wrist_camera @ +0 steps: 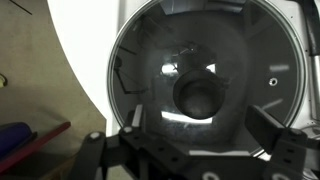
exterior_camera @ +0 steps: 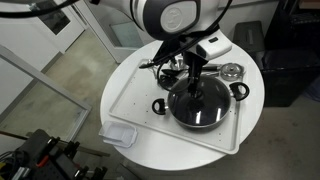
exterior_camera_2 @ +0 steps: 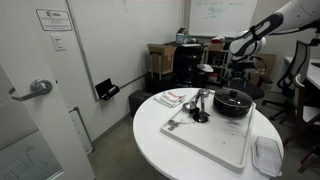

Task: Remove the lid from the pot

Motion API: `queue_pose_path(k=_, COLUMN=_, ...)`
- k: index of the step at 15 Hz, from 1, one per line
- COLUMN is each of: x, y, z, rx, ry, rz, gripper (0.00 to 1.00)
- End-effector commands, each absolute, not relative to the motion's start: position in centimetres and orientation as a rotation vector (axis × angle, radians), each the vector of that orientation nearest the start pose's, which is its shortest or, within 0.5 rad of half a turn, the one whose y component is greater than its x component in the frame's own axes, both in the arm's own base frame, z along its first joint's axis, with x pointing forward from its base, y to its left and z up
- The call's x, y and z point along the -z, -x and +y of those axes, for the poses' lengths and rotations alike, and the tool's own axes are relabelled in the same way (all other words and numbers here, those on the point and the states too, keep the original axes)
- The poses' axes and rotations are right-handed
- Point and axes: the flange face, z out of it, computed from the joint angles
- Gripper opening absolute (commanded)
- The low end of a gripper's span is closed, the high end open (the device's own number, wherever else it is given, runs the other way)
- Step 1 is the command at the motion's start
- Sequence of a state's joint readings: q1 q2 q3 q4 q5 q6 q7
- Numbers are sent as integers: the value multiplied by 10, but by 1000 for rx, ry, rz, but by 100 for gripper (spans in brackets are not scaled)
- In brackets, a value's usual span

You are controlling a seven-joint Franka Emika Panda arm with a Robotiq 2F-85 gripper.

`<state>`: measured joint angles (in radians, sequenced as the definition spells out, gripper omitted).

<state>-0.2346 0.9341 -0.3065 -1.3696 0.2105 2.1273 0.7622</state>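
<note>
I will next lower my gripper's open fingers around the dark knob at the center of the lid, then close them on the knob's sides.
The black pot (exterior_camera: 160, 104) sits on the white tray, and its loop handles show in an exterior view; it also shows in the other exterior view (exterior_camera_2: 232, 104). The glass lid (exterior_camera: 208, 110) lies on the pot. In the wrist view the lid (wrist_camera: 230, 50) fills the frame, with its dark knob (wrist_camera: 197, 96) at the centre. My gripper (wrist_camera: 203, 125) is open just above the lid. Its two fingers are still above the knob without touching it. In both exterior views the gripper (exterior_camera: 193, 82) (exterior_camera_2: 232, 80) points down over the pot's middle.
The pot stands on a white tray (exterior_camera: 130, 95) on a round white table (exterior_camera: 250, 130). A metal strainer (exterior_camera: 232, 70) and utensils (exterior_camera: 165, 70) lie behind the pot. A clear plastic container (exterior_camera: 120, 133) sits at the table's edge. Office chairs and desks surround the table.
</note>
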Motion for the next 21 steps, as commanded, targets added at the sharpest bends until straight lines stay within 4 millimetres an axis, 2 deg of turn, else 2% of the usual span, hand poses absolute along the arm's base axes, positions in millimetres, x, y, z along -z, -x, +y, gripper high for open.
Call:
queue_pose_path(k=1, x=-139, y=-653, z=-333, rx=-150, ry=2557, rz=2042, gripper=100)
queue_pose_path(k=8, x=-116, y=-659, z=-339, rx=-134, ry=2572, rz=2064, gripper=100)
queue_pose_path(k=21, x=-112, y=-666, z=-322, rx=-132, ry=2593, rz=2003, gripper=100)
